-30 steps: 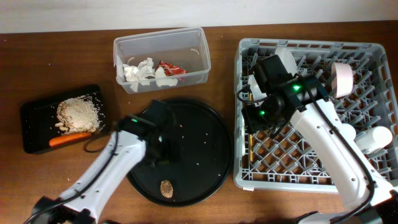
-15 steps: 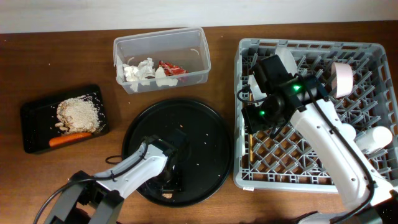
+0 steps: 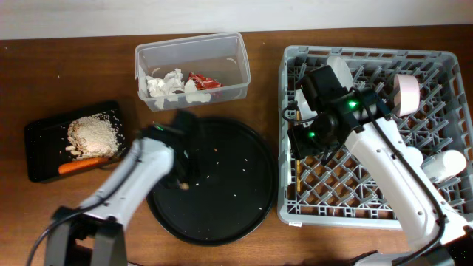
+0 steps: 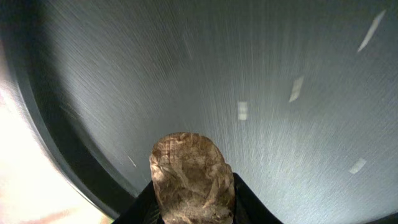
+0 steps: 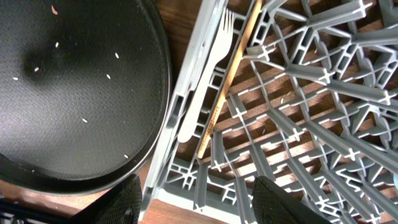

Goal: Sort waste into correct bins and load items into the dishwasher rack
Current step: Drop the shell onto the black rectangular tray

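Observation:
Next, my left gripper swings the brown lump over the rice's edge beside the carrot [image 3: 81, 165], since food scraps lie in the small black tray.
My left gripper [image 4: 191, 208] is shut on the small brown lump [image 4: 189, 174] and holds it just above the round black tray [image 4: 280, 74]. From overhead, that left gripper [image 3: 182, 179] hangs over the tray's left part. My right gripper [image 5: 199, 208] stands open and holds nothing, above the left edge of the grey dishwasher rack [image 5: 311, 124]. Below it, inside the rack, lie a white fork [image 5: 202, 81] and a wooden chopstick [image 5: 227, 87]. The clear tub [image 3: 233, 70] holds white napkins [image 3: 164, 83] and a red wrapper [image 3: 202, 80]. A heap of rice [image 3: 94, 134] and a carrot [image 3: 81, 165] lie in the small black tray [image 3: 37, 155].
The large round black tray [image 3: 236, 185] bears only scattered crumbs. The rack [image 3: 362, 53] fills the right side, with a pink bowl [image 3: 408, 92] and pale cups [image 3: 443, 164] standing in it. Bare wooden table shows between the bins and the round tray.
The left gripper closed on the brown lump at the tray's near edge and carried it up and to the left. The right arm has stayed still.

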You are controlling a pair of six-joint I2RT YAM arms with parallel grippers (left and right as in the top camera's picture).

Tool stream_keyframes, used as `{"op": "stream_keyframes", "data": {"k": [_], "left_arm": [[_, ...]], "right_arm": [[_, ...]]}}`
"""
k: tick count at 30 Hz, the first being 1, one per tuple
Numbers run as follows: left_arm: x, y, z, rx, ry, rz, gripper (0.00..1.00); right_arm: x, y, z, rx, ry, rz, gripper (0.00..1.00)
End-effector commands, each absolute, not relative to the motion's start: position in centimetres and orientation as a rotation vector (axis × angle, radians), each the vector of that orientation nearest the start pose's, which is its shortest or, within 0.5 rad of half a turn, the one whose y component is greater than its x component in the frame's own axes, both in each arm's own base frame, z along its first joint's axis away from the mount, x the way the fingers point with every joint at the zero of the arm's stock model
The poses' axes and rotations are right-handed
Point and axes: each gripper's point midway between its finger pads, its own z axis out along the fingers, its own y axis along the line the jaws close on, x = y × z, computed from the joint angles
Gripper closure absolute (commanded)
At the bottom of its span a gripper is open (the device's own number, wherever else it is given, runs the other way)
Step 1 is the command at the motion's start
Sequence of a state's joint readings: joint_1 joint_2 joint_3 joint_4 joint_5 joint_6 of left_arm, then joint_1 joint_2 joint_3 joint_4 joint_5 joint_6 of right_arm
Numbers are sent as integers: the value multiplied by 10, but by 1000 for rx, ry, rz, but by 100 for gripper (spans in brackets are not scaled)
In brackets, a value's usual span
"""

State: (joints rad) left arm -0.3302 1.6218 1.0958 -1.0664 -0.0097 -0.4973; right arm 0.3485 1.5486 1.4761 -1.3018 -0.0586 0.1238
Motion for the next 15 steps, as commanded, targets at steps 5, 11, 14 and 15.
{"op": "stream_keyframes", "data": {"k": [5, 11, 14, 15], "left_arm": [[359, 55, 109, -815, 2694, -1, 92], [363, 158, 83, -1147, 2525, 56, 92], [349, 190, 58, -1280, 2521, 75, 84], [344, 197, 52, -1312, 2521, 78, 80]], "right_arm": [[288, 119, 179, -353, 2939, 171, 39], [288, 119, 179, -353, 2940, 171, 39], [288, 119, 179, -353, 2940, 171, 39], [288, 119, 179, -353, 2940, 171, 39]]}}
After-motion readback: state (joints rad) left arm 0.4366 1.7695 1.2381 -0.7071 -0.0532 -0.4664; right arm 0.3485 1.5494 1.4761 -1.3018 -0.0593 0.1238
